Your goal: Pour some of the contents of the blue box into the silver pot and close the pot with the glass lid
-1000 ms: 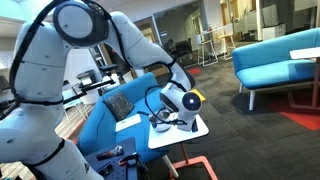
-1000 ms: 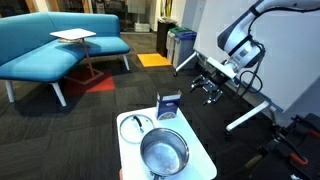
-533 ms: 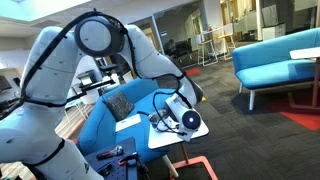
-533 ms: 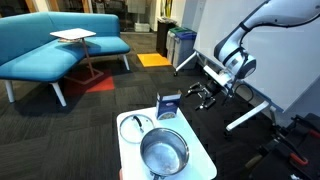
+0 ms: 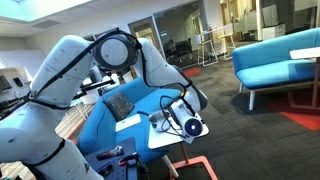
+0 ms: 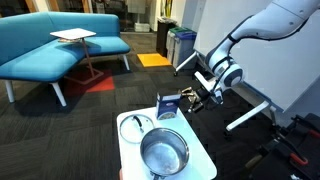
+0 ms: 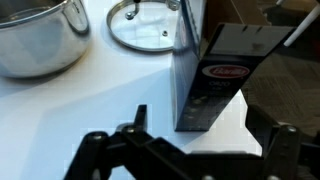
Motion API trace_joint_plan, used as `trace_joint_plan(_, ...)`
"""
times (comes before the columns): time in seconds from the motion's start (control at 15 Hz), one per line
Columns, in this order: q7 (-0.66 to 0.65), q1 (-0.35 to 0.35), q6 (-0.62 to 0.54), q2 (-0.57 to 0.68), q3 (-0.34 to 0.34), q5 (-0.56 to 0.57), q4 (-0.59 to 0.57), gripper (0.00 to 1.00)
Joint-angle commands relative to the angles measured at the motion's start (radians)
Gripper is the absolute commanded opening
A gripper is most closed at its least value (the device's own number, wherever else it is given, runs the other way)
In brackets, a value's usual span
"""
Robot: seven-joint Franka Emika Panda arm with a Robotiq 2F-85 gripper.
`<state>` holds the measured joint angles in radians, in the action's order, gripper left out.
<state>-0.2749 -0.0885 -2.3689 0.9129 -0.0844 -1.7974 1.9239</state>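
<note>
The box stands upright in front of the gripper's open fingers, so the gripper should next move straight ahead onto the blue box's lower part (image 6: 170, 113) (image 7: 202, 108), below the red label, and close.
The blue box (image 7: 210, 75) stands upright near the edge of the small white table (image 7: 90, 105), with a red label on its face. It also shows as a dark carton (image 6: 169, 106) in an exterior view. The silver pot (image 6: 163, 152) sits open on the near side of the table (image 6: 200, 165); the wrist view shows it at top left (image 7: 35, 35). The glass lid (image 6: 135, 128) lies flat beside the pot and appears in the wrist view too (image 7: 148, 25). My gripper (image 6: 194, 98) is open, level with the box; in the wrist view (image 7: 210, 135) the box stands just ahead of the gap, untouched.
The table corner drops off right beside the box to dark carpet (image 7: 285, 70). A blue sofa (image 6: 60, 40), a small side table (image 6: 73, 36) and bins (image 6: 180, 45) stand farther back. A white metal stand (image 6: 245, 110) lies behind my arm. A blue chair (image 5: 120, 110) is next to the table.
My arm has swung down and in toward the table. The open gripper has come from a short way off to right beside the blue box. Box, pot and lid have not moved.
</note>
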Motion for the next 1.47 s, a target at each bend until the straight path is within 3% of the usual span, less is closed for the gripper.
trace_joint_plan(0.0,0.001,-0.001,0.024,0.054,0.001,-0.034,-0.074,1.0)
trace_joint_plan(0.67,-0.031,-0.012,0.026,0.146,-0.008,0.008,-0.187,1.0)
trace_joint_plan(1.4,-0.041,-0.026,0.05,0.181,-0.013,0.054,-0.234,1.0)
